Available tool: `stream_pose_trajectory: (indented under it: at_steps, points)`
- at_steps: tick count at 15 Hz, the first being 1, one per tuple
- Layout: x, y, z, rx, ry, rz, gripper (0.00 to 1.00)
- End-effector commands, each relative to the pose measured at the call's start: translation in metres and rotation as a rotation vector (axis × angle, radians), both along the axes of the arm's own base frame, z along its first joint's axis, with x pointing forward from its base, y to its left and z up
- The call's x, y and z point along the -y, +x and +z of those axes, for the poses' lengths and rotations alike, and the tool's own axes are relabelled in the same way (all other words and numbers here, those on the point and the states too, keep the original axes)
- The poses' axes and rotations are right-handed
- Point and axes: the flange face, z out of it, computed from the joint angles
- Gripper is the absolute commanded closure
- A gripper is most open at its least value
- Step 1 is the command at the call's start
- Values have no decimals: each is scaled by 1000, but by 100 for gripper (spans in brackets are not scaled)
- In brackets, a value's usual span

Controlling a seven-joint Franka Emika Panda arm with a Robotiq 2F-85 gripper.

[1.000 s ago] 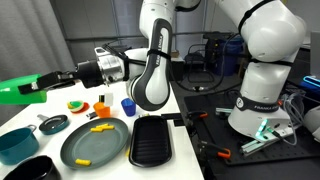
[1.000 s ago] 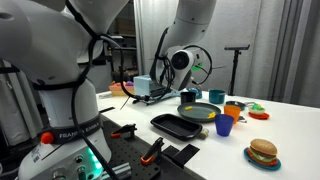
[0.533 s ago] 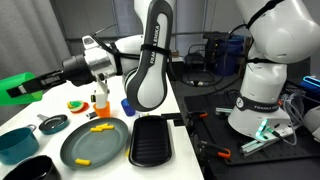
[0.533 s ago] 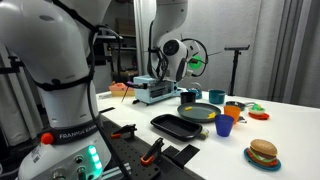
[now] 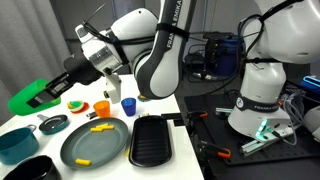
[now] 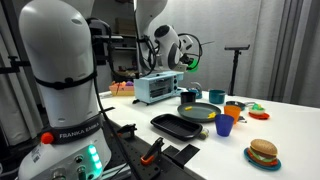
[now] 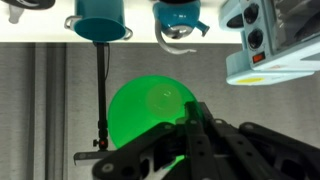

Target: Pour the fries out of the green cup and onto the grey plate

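Observation:
My gripper should next swing back and down toward the table beside the grey plate (image 5: 112,146) and black tray and turn the green cup upright, since fries are already on the plate.
My gripper (image 5: 50,92) is shut on the lime-green cup (image 5: 24,101) and holds it tilted in the air, up and to the left of the table. It is well above the small dark pan. In the wrist view the green cup (image 7: 140,112) fills the middle, with the dark fingers (image 7: 170,140) clamped on it. In an exterior view the cup (image 6: 190,63) is a small green spot high behind the table. The grey plate (image 5: 112,146) lies near the table's front and shows in both exterior views (image 6: 197,109). Yellow fries (image 5: 100,127) lie on it.
A black rectangular tray (image 5: 152,140) lies right of the plate. A blue cup (image 5: 128,105), an orange cup (image 5: 101,108), a small dark pan (image 5: 53,124), a teal bowl (image 5: 14,143) and a black bowl (image 5: 35,169) stand around it. A toy burger (image 6: 263,152) sits apart.
The arm has swung and the wrist has lifted. The green cup has dropped a little, shifted towards the table and tilted. The fries on the plate have not moved.

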Motion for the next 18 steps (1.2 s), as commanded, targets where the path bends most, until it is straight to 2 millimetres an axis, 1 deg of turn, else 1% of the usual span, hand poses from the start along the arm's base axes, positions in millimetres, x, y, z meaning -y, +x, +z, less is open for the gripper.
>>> stream_pose_trajectory:
  at_steps: [1,4,8,10,12,15,18]
  points:
    - [2,-29,-1,-153,-86,-7,99]
    - [-1,-45,-18,-298,-156,14,99]
    - [-4,-64,-40,-448,-227,47,99]
    - [-6,-71,-55,-521,-267,78,99]
    - [-9,-75,-68,-576,-303,109,99]
    - [-15,-80,-82,-627,-329,146,99]
    - [-17,-81,-89,-658,-342,166,99]
